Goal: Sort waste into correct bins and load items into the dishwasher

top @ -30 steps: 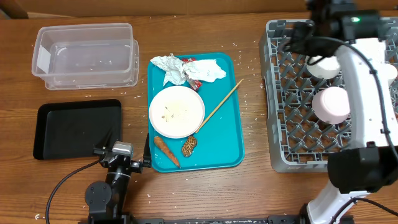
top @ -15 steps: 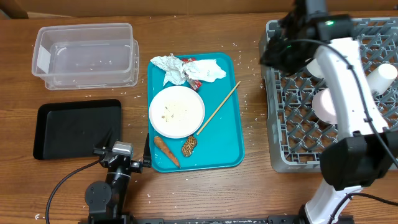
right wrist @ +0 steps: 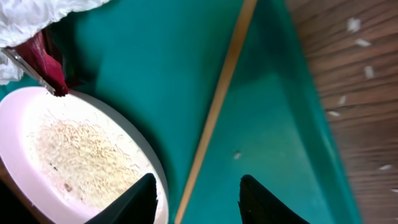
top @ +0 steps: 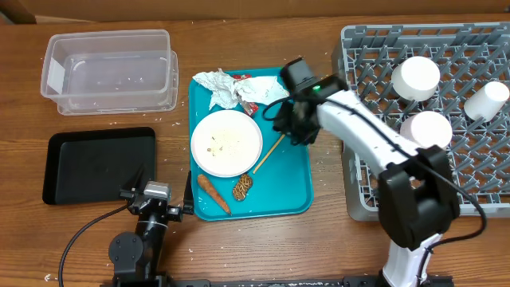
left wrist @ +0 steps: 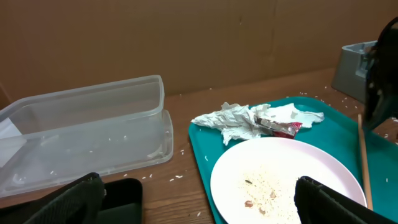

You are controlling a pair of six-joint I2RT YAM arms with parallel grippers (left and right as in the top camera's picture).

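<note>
My right gripper lowers its open fingers onto the chopstick's far part [top: 280, 139] [right wrist: 217, 106] next, clear of the plate's rim. The wooden chopstick lies below, already between them.
A white plate [top: 227, 142] with crumbs lies on the teal tray [top: 295, 191]. Crumpled napkins [top: 231, 88] and a red wrapper [top: 245, 84] lie behind it. A carrot [top: 213, 194] and a brown lump [top: 242, 186] lie in front. My right gripper [top: 292, 121] is open and empty, low over a wooden chopstick [right wrist: 217, 106]. Its fingers [right wrist: 199, 199] straddle the stick beside the plate [right wrist: 81, 155]. My left gripper [left wrist: 199, 211] is open, raised at the tray's left front. Two bowls [top: 415, 77] [top: 426, 129] and a cup [top: 486, 100] sit in the grey dish rack [top: 374, 183].
The clear tub [top: 107, 72] stands at the back left, with the black tray [top: 100, 163] in front of it. Rice grains are scattered on the wood around the teal tray. The left wrist view shows the tub [left wrist: 87, 137], napkins [left wrist: 236, 121] and plate [left wrist: 286, 180].
My right arm has swung from over the dish rack leftward and down to the teal tray, above the chopstick. The left arm has not moved.
</note>
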